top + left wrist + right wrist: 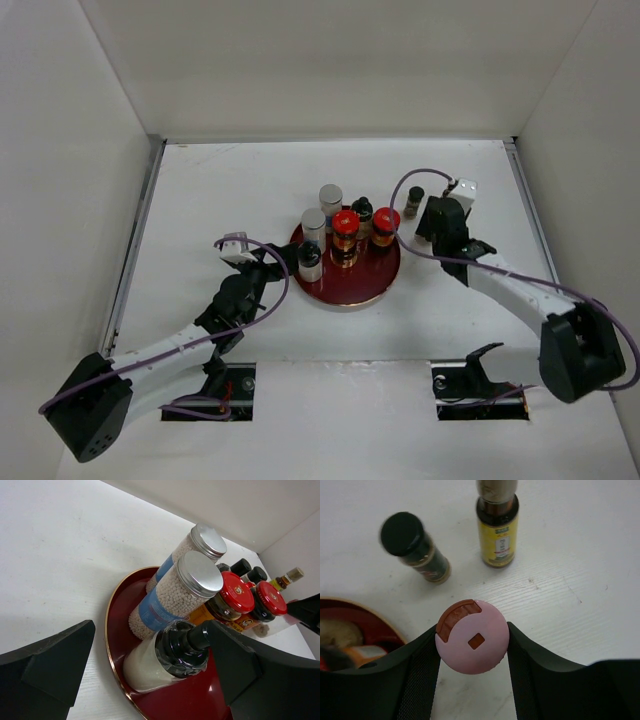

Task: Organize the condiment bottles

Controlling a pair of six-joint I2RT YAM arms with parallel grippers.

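Observation:
The right gripper will next move back and across to the bare tray bottom beside the white bottle and release there, since that spot lies to the gripper's left in the top view.
The round dark red tray holds two white shakers with grey tops, two red-lidded brown jars and a white bottle with a black cap. My left gripper is open around that white bottle: the right finger touches its cap and the left finger stands well apart. My right gripper is shut on a pink-capped bottle, just right of the tray. A black-capped dark bottle and a yellow bottle stand on the table beyond it.
White walls enclose the table on the left, back and right. The tray's rim lies close to the left of my right gripper. The right arm's purple cable loops over the tray's right side.

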